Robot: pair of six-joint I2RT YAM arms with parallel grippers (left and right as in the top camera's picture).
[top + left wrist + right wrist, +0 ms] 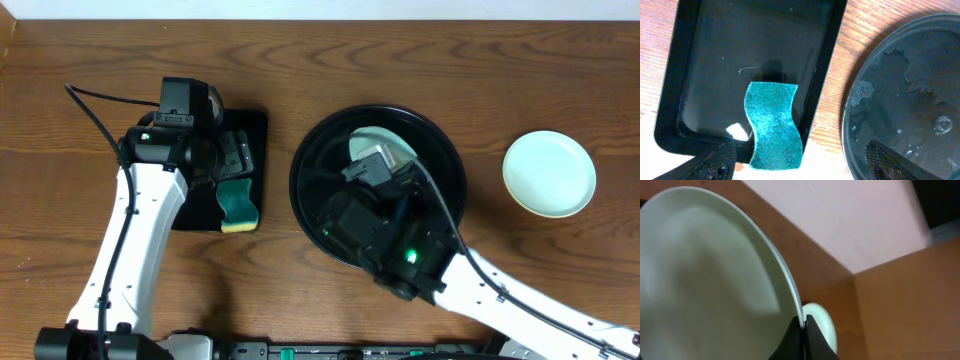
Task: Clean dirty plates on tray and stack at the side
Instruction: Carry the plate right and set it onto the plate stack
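Observation:
The right gripper swings over the second mint plate [549,173] [822,323] next and lowers to release the rim there, as that plate lies to its right in the overhead view.
My right gripper [378,168] is shut on the rim of a pale mint-green plate [372,139] and holds it tilted over the round black tray [300,172]. In the right wrist view the plate [705,280] fills the left side, its edge pinched between the fingertips [803,326]. A second mint plate [549,173] lies flat on the table at the right, also seen small behind the jaws as a pale disc [822,325]. My left gripper [802,171] is open above a teal sponge [772,125], touching nothing. The tray's wet surface [910,100] shows water drops.
The sponge [238,205] lies at the near end of a rectangular black tray [255,125] left of the round tray, overhanging its edge. Bare wooden table lies between the round tray and the plate on the right. A wall bounds the far side.

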